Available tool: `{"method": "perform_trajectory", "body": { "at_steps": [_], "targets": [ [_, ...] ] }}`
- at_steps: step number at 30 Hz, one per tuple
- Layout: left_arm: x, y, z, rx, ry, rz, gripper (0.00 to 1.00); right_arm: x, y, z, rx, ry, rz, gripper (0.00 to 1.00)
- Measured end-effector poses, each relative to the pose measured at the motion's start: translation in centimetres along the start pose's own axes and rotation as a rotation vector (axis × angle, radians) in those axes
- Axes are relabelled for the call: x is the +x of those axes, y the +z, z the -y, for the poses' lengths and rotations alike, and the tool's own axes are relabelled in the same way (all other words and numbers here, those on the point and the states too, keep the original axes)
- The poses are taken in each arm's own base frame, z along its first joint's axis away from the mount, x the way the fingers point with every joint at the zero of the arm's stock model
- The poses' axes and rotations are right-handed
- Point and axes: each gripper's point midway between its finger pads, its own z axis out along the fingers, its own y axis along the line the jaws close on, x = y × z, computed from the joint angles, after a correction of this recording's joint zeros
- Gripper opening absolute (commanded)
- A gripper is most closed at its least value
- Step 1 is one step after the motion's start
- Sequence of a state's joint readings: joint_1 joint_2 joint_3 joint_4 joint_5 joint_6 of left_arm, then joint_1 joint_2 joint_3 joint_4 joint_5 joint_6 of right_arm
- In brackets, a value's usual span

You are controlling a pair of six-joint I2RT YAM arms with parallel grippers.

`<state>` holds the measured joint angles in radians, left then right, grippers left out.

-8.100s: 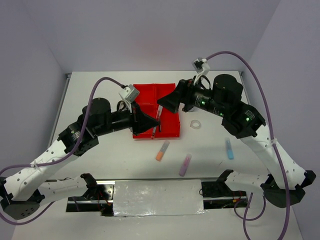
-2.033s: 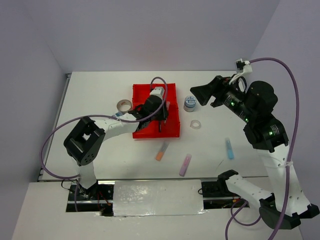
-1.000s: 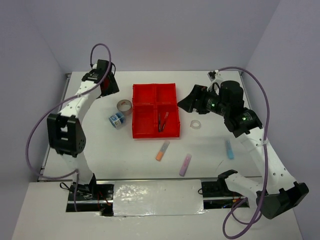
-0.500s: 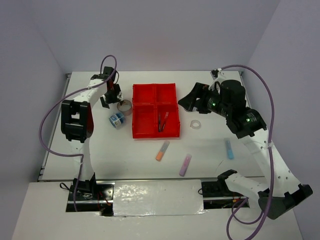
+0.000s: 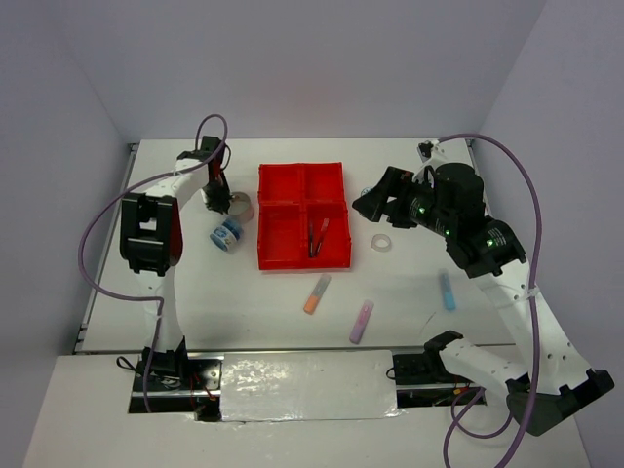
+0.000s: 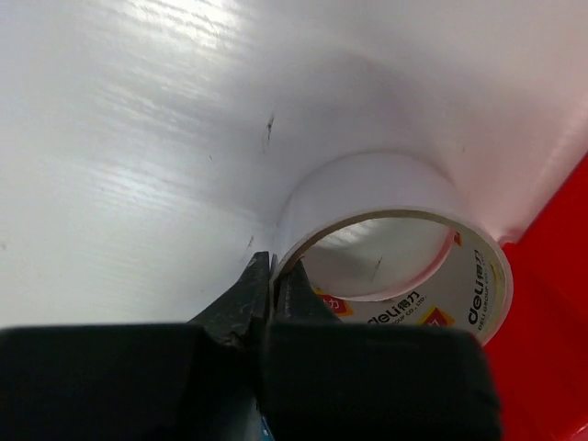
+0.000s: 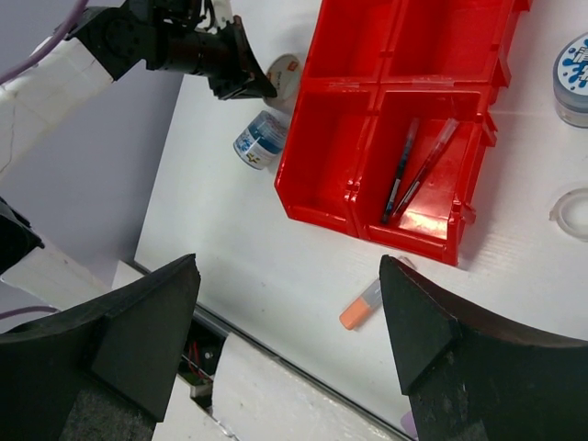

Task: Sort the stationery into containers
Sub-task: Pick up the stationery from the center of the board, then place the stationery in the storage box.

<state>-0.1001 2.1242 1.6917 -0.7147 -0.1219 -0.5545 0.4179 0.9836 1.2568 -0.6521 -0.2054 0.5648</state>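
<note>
The tray's near section beside the pens is empty, so the robot's left gripper should rise, swing right in the top view over that section and let go of the tape ring.
The red tray (image 5: 303, 202) stands mid-table, with a red and a blue pen (image 5: 317, 237) in its near right compartment. My left gripper (image 5: 223, 200) is shut on the wall of the tan tape ring (image 5: 240, 207) (image 6: 395, 248), one finger inside and one outside, just left of the tray. A blue-white jar (image 5: 226, 234) lies close in front of it. My right gripper (image 5: 370, 202) is open and empty, held above the table right of the tray; in its own view the fingers (image 7: 152, 317) are spread wide. A second blue-white jar (image 7: 573, 78) shows in the right wrist view.
A clear tape ring (image 5: 381, 243) lies right of the tray. An orange highlighter (image 5: 317, 292), a purple one (image 5: 362, 321) and a light-blue one (image 5: 447, 290) lie on the near part of the table. The left arm stretches along the table's left side.
My left gripper has moved far across and down onto the tan tape ring and shut on its wall. The right arm has shifted slightly to the right.
</note>
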Motion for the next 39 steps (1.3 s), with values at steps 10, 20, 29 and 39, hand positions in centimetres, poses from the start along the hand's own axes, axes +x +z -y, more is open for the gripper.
{"method": "perform_trajectory", "body": {
  "at_steps": [10, 20, 29, 39],
  "targets": [
    [-5.2, -4.5, 0.4, 0.052, -0.099, 0.181, 0.00, 0.3, -0.6, 0.4, 0.019, 0.012, 0.007, 0.86],
    [-4.1, -18.7, 7.2, 0.294, 0.023, 0.376, 0.00, 0.2, -1.8, 0.7, 0.036, 0.011, 0.038, 0.86],
    [8.4, -16.4, 10.0, 0.282, 0.237, 0.165, 0.03, 0.7, -0.8, 1.3, 0.055, -0.001, 0.002, 0.86],
    [10.0, -12.7, 9.0, 0.221, 0.250, 0.112, 0.18, 0.9, -1.1, 1.0, 0.038, -0.021, -0.002, 0.86]
  ]
}}
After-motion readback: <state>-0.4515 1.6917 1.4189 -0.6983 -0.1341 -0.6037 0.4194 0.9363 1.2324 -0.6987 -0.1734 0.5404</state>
